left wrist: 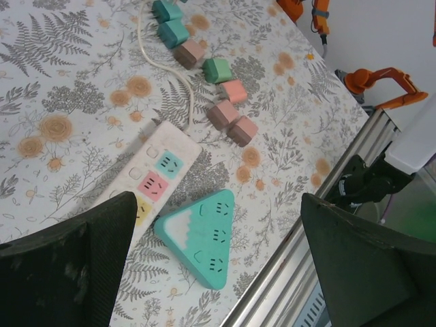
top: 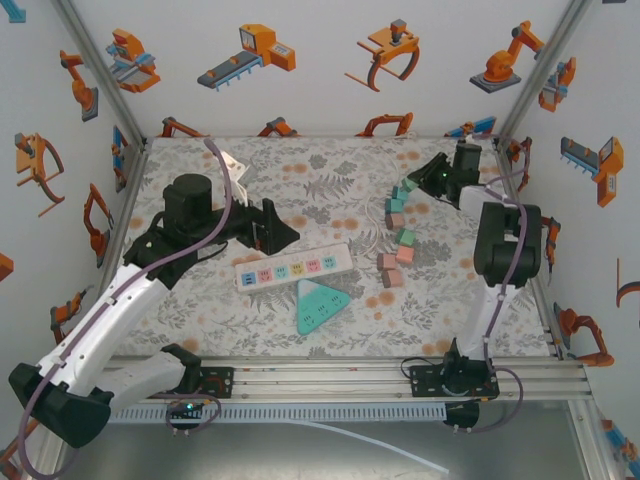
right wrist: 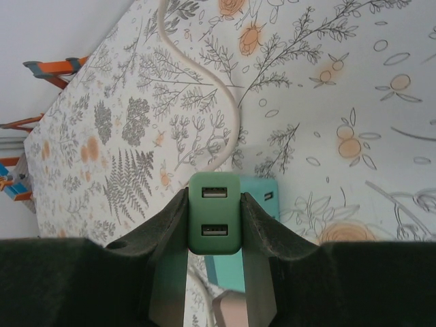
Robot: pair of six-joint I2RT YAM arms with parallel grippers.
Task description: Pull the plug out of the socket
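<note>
My right gripper lowers to the tabletop by the teal block's far end below it next and releases the dark green plug where the row ends.
My right gripper is shut on a dark green plug with two USB ports, held above the floral table at the far right. A teal block lies just below it. The white socket strip with coloured outlets lies mid-table, its white cord running back to the right. No plug sits in the outlets that show. My left gripper hangs open just behind the strip's left half, with nothing between its fingers.
A teal triangular socket block lies in front of the strip. A curved row of several teal, green, pink and brown plugs lies right of the strip. The metal rail marks the near table edge. Walls close in on three sides.
</note>
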